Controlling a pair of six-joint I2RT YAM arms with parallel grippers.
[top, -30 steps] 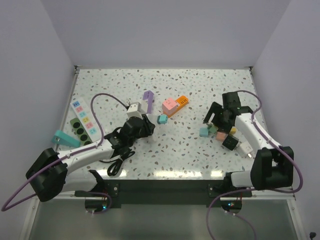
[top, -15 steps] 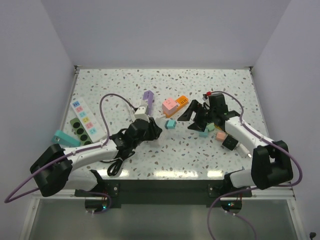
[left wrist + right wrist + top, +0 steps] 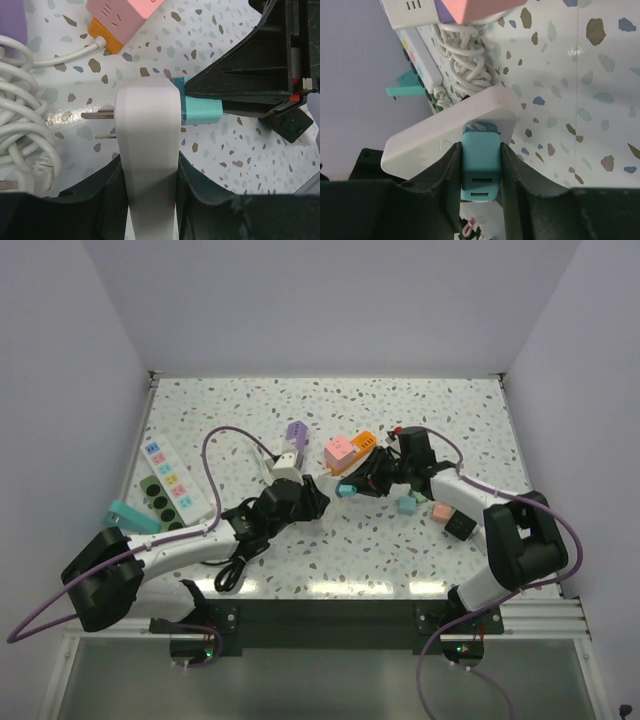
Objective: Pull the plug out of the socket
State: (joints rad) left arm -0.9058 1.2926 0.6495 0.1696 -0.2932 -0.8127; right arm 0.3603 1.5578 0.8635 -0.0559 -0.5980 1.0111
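Note:
The teal block lies below, to the right in the top view, so my right gripper will next pull the teal plug off, bring it down beside that block and let it go.
The socket (image 3: 148, 145) is a white block with two metal prongs on its left face, and my left gripper (image 3: 148, 200) is shut on its sides. A teal plug (image 3: 202, 109) sits in the socket's right face. My right gripper (image 3: 480, 170) is shut on that teal plug (image 3: 480, 160), with the white socket (image 3: 445, 132) right behind it. In the top view the two grippers meet mid-table, the left gripper (image 3: 305, 498) beside the plug (image 3: 347, 489) and the right gripper (image 3: 360, 483) on it.
A pink cube (image 3: 340, 451) and an orange adapter (image 3: 365, 443) lie just behind the grippers, a purple piece (image 3: 297, 432) further left. Power strips (image 3: 165, 478) line the left edge. Teal (image 3: 407, 505), pink (image 3: 441, 511) and black (image 3: 460, 527) blocks lie right. A black cable (image 3: 235, 565) lies near front.
My right arm has swung left from the blocks on the right to the teal plug and shut on it. My left gripper has carried the socket a little to the right.

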